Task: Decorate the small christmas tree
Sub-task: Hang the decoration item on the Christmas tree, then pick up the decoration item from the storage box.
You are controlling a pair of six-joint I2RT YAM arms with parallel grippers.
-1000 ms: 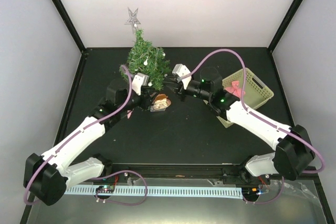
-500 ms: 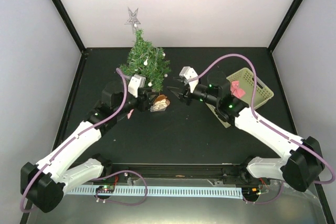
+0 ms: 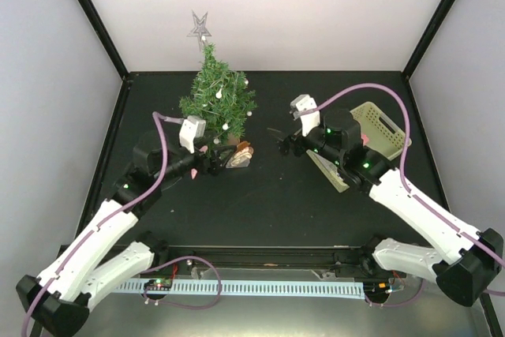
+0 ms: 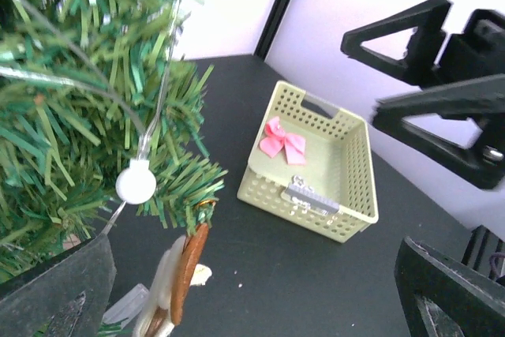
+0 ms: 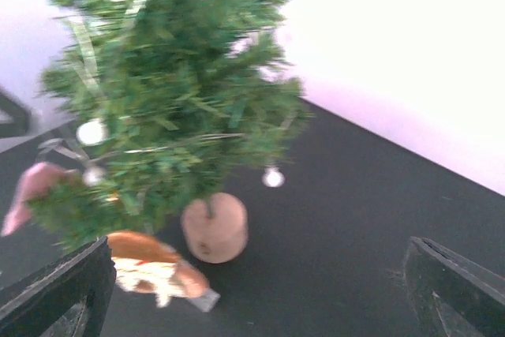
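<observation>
The pink bow is still in the basket. My right gripper will next swing away from the tree, then tip downward and go down to the bow [image 3: 364, 139].
The small christmas tree [image 3: 218, 99] stands at the back left on a round wood stump [image 5: 215, 227], with a silver star [image 3: 198, 28] on top, white balls [image 4: 136, 183] and silver strands. A brown and white ornament [image 3: 241, 154] hangs by a gold loop from a low branch tip [image 4: 202, 211]. My left gripper [image 3: 211, 162] is open just left of the ornament, touching nothing [image 4: 252, 305]. My right gripper [image 3: 280, 138] is open to the right of the tree, empty [image 5: 256, 297]. Something pink [image 5: 31, 185] shows at the tree's left edge.
A pale green perforated basket [image 3: 382, 128] sits at the right behind my right arm; it holds a pink bow [image 4: 282, 138] and a small silver piece [image 4: 309, 193]. Black frame posts and white walls close in the black table [image 3: 260, 203].
Both grippers have opened wide and drawn back from the tree, the left one to the left and the right one to the right. The brown and white ornament stays hanging from the low branch.
</observation>
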